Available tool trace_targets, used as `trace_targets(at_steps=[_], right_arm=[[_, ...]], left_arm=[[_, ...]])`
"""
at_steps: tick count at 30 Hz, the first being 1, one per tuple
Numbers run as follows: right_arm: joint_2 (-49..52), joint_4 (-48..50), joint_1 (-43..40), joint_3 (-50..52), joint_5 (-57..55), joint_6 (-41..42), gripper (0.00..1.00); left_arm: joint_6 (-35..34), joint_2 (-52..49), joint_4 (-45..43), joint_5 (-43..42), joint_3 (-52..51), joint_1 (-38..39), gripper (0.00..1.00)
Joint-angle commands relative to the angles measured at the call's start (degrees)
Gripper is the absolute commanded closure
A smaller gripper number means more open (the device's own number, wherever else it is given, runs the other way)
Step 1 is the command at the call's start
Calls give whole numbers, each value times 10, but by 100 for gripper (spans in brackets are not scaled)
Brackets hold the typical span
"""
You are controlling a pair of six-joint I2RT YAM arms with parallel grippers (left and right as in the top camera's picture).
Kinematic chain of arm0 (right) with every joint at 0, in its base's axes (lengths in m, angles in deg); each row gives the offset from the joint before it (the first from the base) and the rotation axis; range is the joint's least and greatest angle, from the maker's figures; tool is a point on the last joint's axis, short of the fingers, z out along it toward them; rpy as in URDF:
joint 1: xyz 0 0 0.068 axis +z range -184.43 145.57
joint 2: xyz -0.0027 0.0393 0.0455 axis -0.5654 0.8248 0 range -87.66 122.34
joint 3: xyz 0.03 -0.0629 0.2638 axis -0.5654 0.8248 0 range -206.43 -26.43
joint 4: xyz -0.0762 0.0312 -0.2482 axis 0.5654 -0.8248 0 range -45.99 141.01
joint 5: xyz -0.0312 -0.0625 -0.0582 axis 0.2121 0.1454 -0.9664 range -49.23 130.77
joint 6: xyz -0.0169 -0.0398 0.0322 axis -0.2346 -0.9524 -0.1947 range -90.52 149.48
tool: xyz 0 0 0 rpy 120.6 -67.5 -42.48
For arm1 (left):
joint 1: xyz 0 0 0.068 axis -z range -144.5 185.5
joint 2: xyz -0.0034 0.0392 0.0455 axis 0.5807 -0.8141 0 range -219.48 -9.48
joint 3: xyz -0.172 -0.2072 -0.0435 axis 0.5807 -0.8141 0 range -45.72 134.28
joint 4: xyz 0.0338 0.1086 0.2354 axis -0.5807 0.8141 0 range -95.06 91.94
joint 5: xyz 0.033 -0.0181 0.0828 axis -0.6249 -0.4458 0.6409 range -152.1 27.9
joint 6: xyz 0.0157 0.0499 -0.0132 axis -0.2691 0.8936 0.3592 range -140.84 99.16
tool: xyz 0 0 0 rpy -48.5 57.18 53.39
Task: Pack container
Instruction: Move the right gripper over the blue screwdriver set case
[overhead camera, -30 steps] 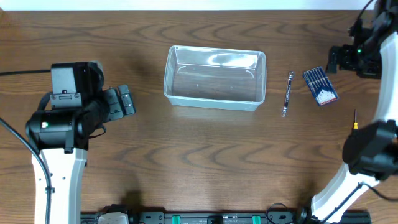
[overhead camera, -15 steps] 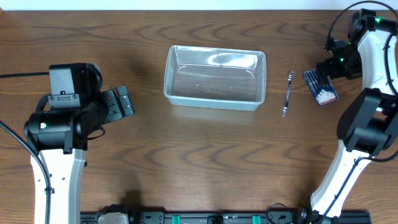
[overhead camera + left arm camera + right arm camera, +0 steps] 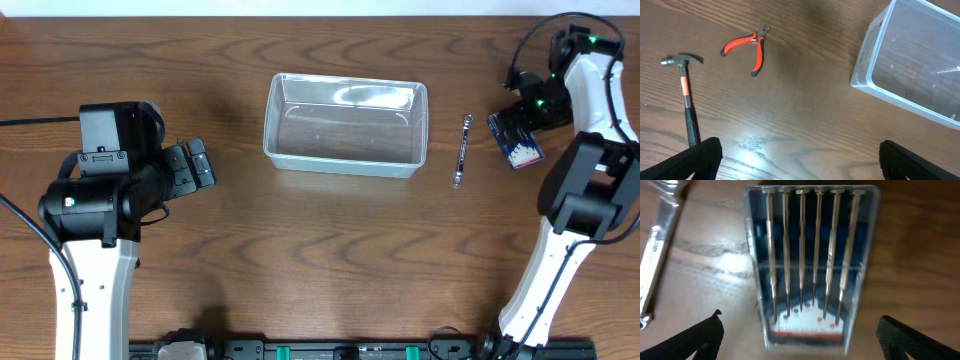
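The blue case is below the robot's right gripper with its long sides between the fingers, so the gripper will go down around the case's middle (image 3: 517, 142) (image 3: 807, 275) and close.
The clear plastic container (image 3: 345, 124) stands empty at the table's middle back; its corner shows in the left wrist view (image 3: 912, 65). A blue case of small screwdrivers (image 3: 516, 142) lies at the right, and fills the right wrist view (image 3: 810, 262). My right gripper (image 3: 797, 340) is open directly above the case, fingers on either side of it. A metal wrench (image 3: 462, 150) lies between the container and the case. My left gripper (image 3: 797, 160) is open and empty over bare table left of the container.
Red-handled pliers (image 3: 751, 46) and a hammer (image 3: 686, 92) lie on the table in the left wrist view; the left arm hides them from overhead. The wrench also shows at the left edge of the right wrist view (image 3: 657, 245).
My right arm came down over the screwdriver case. My left arm has barely moved.
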Motion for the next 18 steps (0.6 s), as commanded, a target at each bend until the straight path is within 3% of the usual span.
trace_targets(at_steps=[1, 18], right_arm=[[16, 4, 5, -6, 9, -8, 1], [36, 33, 6, -5, 6, 33, 1]], left_arm=[[-8, 7, 3, 4, 9, -2, 2], [-8, 7, 2, 4, 9, -2, 2]])
